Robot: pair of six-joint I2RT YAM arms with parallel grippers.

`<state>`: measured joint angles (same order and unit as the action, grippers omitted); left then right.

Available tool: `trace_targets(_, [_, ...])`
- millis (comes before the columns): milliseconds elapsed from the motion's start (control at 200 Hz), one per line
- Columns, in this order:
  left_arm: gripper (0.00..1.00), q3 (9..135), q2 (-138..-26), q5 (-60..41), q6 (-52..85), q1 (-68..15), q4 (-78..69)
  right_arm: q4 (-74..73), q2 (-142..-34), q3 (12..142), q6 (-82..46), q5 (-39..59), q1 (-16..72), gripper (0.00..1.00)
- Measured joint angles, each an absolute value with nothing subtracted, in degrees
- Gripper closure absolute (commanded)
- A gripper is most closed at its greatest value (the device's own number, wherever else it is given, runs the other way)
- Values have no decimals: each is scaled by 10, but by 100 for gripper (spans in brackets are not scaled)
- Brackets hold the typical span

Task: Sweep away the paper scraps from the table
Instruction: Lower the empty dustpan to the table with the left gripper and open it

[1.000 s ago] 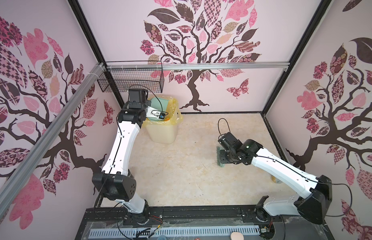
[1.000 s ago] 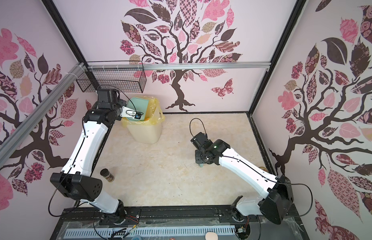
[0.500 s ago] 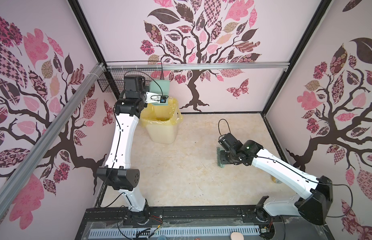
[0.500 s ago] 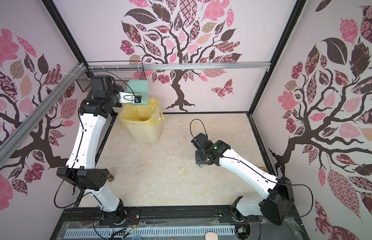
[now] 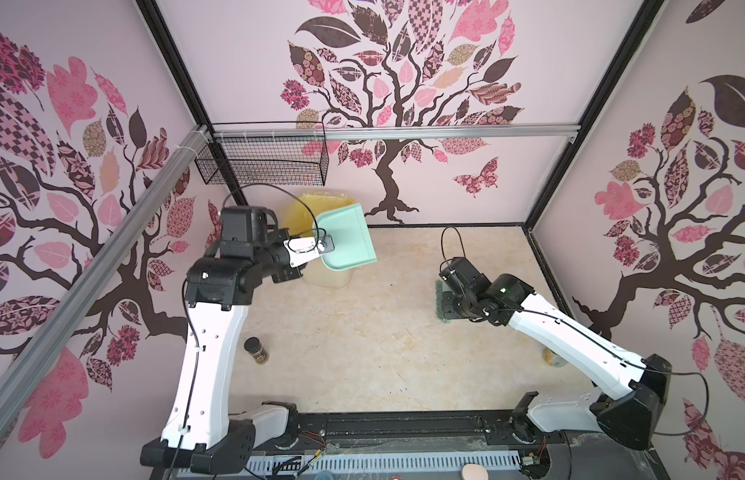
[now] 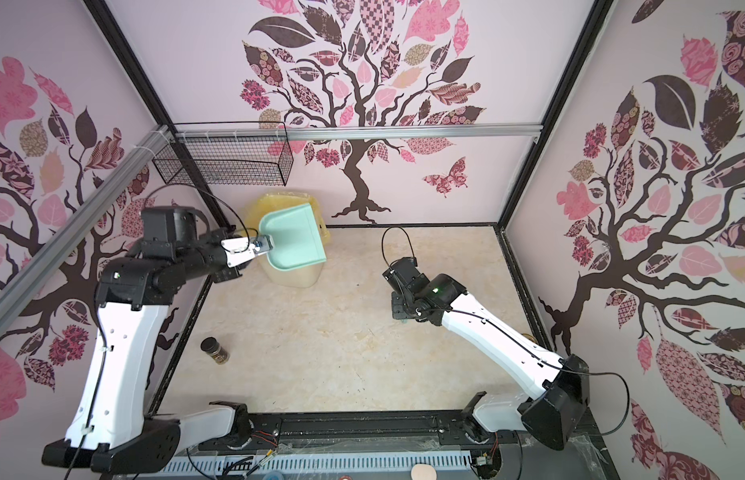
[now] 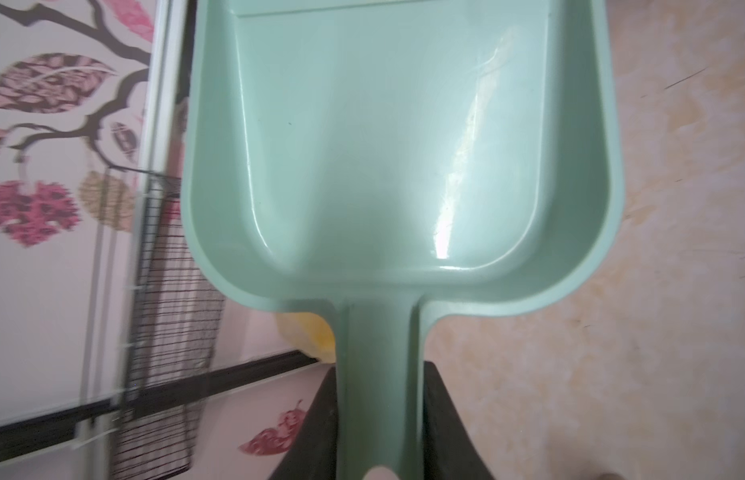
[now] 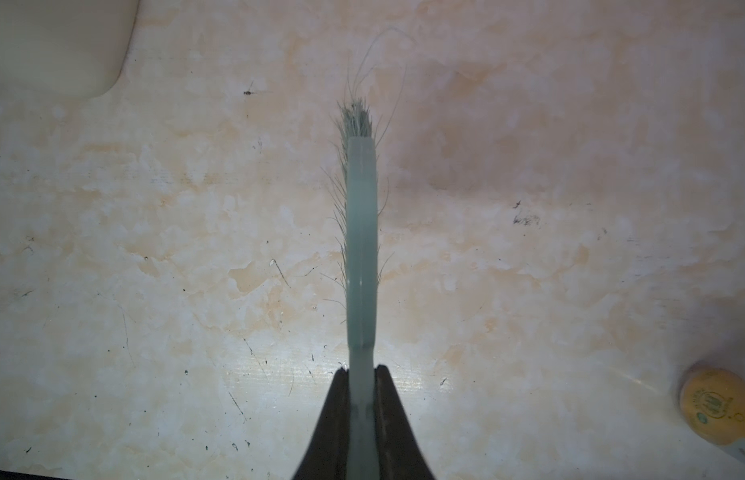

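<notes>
The pan is empty, so my left gripper should next move down and back toward my base to the clear tabletop below it and release the handle.
My left gripper [image 5: 326, 247] [image 6: 264, 245] [image 7: 379, 368] is shut on the handle of the teal dustpan [image 5: 348, 235] [image 6: 295, 239] [image 7: 383, 145]. It holds the pan in the air in front of the yellow-lined bin [image 5: 326, 277] [image 6: 290, 277] at the back left. The pan's hollow is empty in the left wrist view. My right gripper [image 5: 449, 306] [image 6: 399, 309] [image 8: 361, 370] is shut on the teal brush [image 5: 439, 300] [image 8: 361, 232], low over the table [image 5: 362, 357] right of centre. No paper scraps show on the table or in the pan; the bin's inside is hidden.
A dark spice jar [image 5: 256, 351] [image 6: 214, 351] stands near the left arm. A yellow-lidded jar [image 5: 553, 359] [image 8: 716, 405] sits by the right wall under the right arm. A wire basket [image 5: 262, 160] hangs on the back rail above the bin.
The left arm lifted the dustpan out of the bin's mouth towards the back wall, then brought it forward and to the right, clear of the bin. The right arm and brush have stayed put.
</notes>
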<state>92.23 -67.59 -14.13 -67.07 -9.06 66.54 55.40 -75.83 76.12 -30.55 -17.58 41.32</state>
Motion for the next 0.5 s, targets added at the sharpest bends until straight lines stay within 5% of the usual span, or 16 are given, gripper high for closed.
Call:
trace_targets(285, [100,552,-627,-157,-529,-199,534,563,-778,815,-219,-286,413,100])
trace_targets(500, [100,485,-700,-146,-479,-248,435,582,-813,815,-201,-317,412,100])
